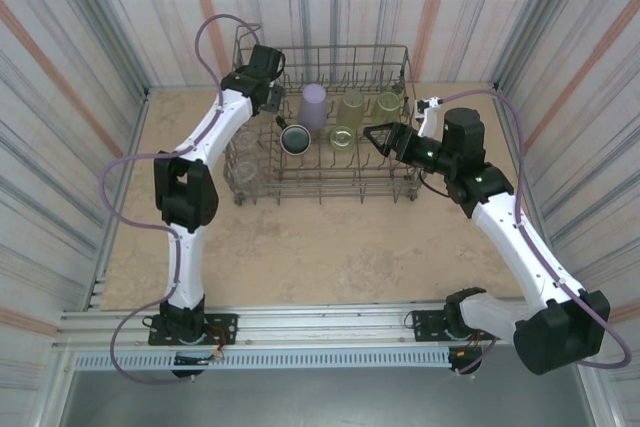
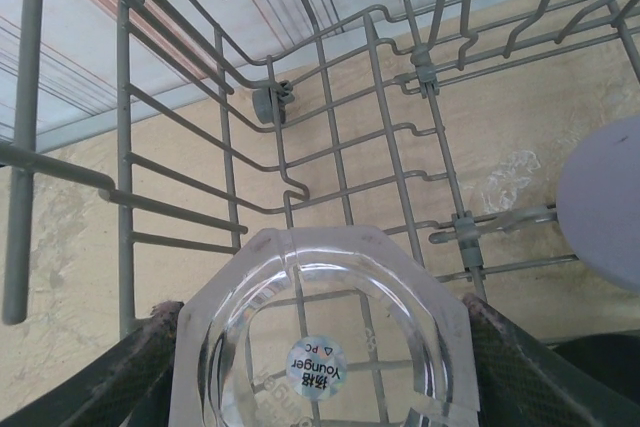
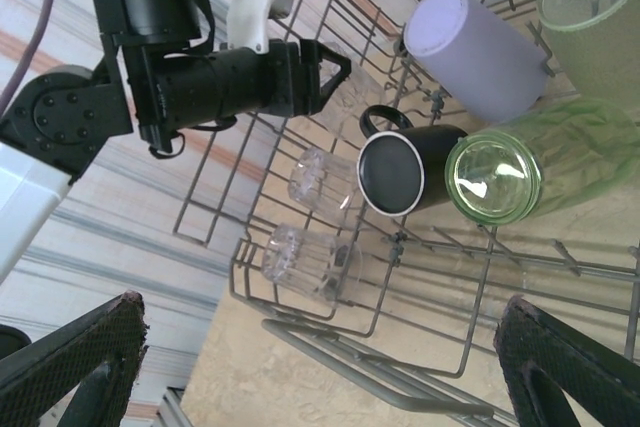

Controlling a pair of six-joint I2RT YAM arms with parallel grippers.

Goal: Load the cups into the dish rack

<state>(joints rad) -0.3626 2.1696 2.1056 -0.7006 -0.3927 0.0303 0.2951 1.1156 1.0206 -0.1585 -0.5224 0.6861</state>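
My left gripper moves down toward the free spot next and opens to release the clear cup, as the rack's wires beside the lavender cup [image 1: 314, 105] stand empty.
The grey wire dish rack [image 1: 330, 50] stands at the back of the table. My left gripper [image 1: 272, 97] is over its back-left corner, shut on a clear cup [image 2: 320, 337] whose stickered base faces the camera, with the fingers [image 2: 140, 372] on either side of it. Inside the rack are a lavender cup [image 1: 314, 105], three yellow-green cups [image 1: 352, 107] [image 1: 389, 102] [image 1: 342, 136] and two clear cups [image 1: 243, 142] [image 3: 305, 257] at the left end. My right gripper [image 1: 372, 139] hangs open and holds nothing at the rack's right side, its fingers [image 3: 570, 357] spread wide.
A black mug [image 1: 296, 138] stands in the rack next to the lavender cup [image 3: 475, 52]. Striped walls enclose the table on three sides. Bare tabletop [image 1: 330, 247] lies between the rack and the arm bases.
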